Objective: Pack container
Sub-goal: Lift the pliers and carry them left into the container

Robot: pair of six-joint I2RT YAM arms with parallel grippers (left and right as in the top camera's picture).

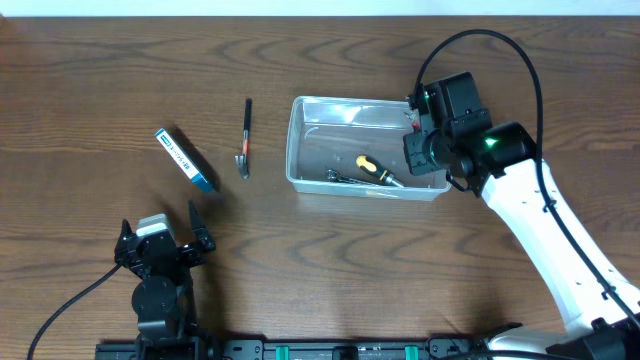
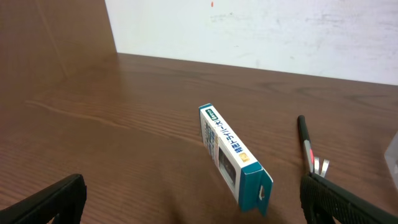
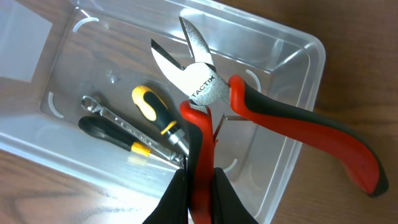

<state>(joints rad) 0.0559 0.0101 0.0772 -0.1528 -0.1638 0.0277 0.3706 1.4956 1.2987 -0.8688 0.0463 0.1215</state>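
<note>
My right gripper lowers the cutters toward the left in the overhead view next and releases them, since the container's bare bottom lies below beside the screwdriver.
The clear plastic container (image 1: 302,150) stands at the middle right of the table and fills the right wrist view (image 3: 309,50). Inside it lie a yellow-and-black screwdriver (image 1: 372,167) (image 3: 151,108), a metal wrench (image 1: 338,177) (image 3: 114,117) and a black-handled tool (image 3: 102,130). My right gripper (image 1: 428,148) (image 3: 200,193) is shut on one handle of the red-and-black cutters (image 3: 205,87) and holds them above the container's right end. My left gripper (image 1: 160,240) (image 2: 186,208) is open and empty near the front left.
A small blue-and-white box (image 1: 186,159) (image 2: 233,155) lies left of the container, just ahead of the left gripper. A slim black tool with a metal end (image 1: 245,135) (image 2: 306,146) lies between the box and the container.
</note>
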